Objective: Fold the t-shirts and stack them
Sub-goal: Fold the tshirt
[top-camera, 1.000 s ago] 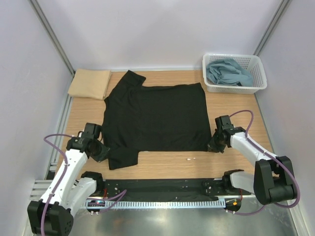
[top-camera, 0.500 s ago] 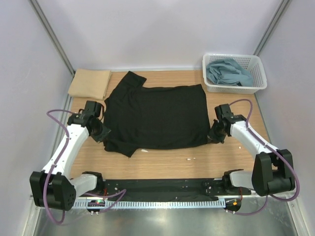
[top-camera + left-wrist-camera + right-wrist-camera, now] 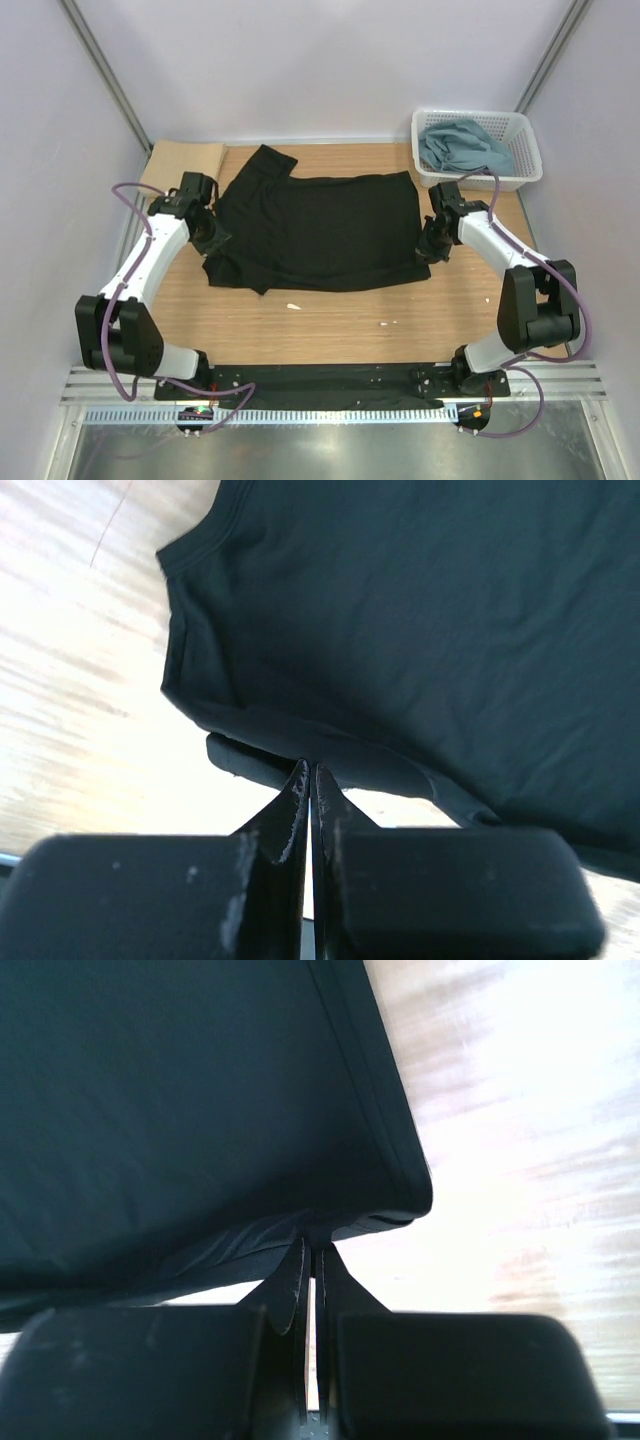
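I need to bring my right gripper outward and down next and release the t-shirt's corner on the black t-shirt's side edge by the basket, as its near edge still hangs lifted.
A black t-shirt (image 3: 320,225) lies spread across the middle of the wooden table, its near edge lifted and carried back over itself. My left gripper (image 3: 213,238) is shut on the shirt's left edge (image 3: 290,742) by the sleeve. My right gripper (image 3: 432,247) is shut on the shirt's right hem corner (image 3: 380,1210). A folded tan-beige t-shirt (image 3: 181,162) rests at the far left corner. A crumpled blue-grey t-shirt (image 3: 462,145) sits inside the white basket (image 3: 527,150).
The basket stands at the far right corner of the table. Two small white scraps (image 3: 294,306) (image 3: 385,323) lie on the bare wood near the front. Grey walls close in on both sides and the back.
Both grippers have moved away from the near edge toward the back, each dragging its side of the black t-shirt, so the near part now folds over the rest.
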